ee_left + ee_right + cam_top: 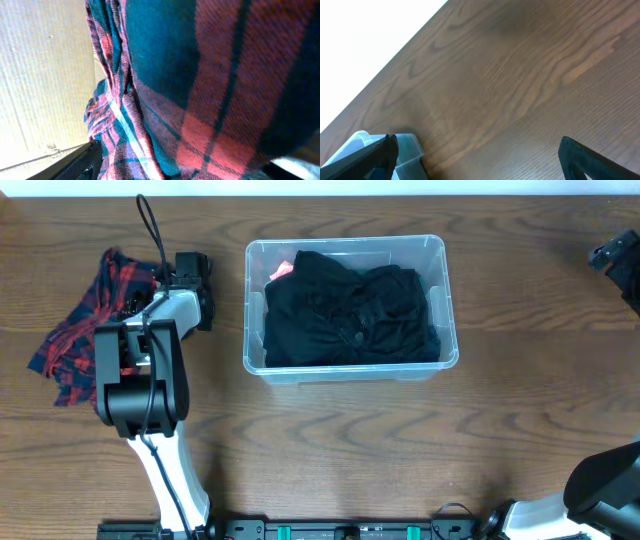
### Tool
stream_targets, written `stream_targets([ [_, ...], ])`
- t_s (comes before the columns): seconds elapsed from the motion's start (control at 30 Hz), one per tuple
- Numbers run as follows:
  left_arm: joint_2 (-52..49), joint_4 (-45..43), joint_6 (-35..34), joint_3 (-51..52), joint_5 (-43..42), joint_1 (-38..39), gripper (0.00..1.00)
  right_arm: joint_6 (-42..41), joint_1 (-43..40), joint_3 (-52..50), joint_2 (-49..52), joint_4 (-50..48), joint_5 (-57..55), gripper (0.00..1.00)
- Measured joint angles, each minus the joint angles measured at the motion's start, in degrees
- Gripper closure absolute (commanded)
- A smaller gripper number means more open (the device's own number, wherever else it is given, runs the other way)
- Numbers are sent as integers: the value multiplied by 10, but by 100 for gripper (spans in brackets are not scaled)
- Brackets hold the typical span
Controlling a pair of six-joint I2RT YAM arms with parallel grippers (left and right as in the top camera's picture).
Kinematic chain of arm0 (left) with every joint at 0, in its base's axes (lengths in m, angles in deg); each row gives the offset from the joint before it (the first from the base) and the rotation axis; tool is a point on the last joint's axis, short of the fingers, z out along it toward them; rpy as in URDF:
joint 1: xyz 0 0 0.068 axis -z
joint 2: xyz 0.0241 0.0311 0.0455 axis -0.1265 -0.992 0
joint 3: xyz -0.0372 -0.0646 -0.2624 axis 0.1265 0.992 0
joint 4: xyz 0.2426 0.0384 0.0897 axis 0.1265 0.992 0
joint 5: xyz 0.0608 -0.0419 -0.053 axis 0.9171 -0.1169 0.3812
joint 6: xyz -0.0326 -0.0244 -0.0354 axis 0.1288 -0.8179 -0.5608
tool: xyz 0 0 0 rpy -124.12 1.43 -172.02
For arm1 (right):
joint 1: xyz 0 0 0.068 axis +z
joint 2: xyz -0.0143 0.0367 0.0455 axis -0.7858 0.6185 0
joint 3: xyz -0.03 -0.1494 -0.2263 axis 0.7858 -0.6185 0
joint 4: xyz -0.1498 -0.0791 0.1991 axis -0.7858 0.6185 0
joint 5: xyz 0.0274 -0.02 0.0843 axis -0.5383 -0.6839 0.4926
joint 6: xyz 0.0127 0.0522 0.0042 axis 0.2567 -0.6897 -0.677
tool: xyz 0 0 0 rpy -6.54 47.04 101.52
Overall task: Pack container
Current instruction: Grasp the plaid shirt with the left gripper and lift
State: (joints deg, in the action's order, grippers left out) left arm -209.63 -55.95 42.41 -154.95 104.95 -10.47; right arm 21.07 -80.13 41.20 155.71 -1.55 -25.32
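Note:
My left gripper should close next at the plaid cloth's edge facing the container (174, 159), because the fabric already fills the space between its fingers.
The clear plastic container (448, 330) stands mid-table and holds a black garment (350, 315) with a bit of pink fabric (282, 270) at its back left. A red and blue plaid cloth (75, 330) lies crumpled on the table to the left. My left gripper (192, 275) is at the cloth's right edge. In the left wrist view the plaid cloth (200, 90) fills the frame between the spread fingers (190, 172). My right gripper (477, 155) is open and empty over bare wood at the far right (612, 255). A container corner (407, 150) shows beside its left finger.
The wooden table (350, 450) runs wide in front of the container. The left arm's body (145, 380) stands over the table left of the container. The right arm's base (600, 480) sits at the front right corner.

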Motion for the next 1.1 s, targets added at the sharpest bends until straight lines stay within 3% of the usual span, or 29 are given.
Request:
stream_targets([
  [0.2,-16,-28,-4,1,31,0,40,0,0,0,0,0,0,1],
  [0.53,-24,-42,-27,7,46,-9,51,0,0,0,0,0,0,1],
  [0.57,-24,-42,-31,7,45,-12,54,0,0,0,0,0,0,1],
  [0.63,-24,-43,-37,8,45,-18,76,0,0,0,0,0,0,1],
  [0.73,-24,-42,-41,10,47,-26,93,0,0,0,0,0,0,1],
  [1.1,-24,-36,-41,11,73,-26,94,0,0,0,0,0,0,1],
])
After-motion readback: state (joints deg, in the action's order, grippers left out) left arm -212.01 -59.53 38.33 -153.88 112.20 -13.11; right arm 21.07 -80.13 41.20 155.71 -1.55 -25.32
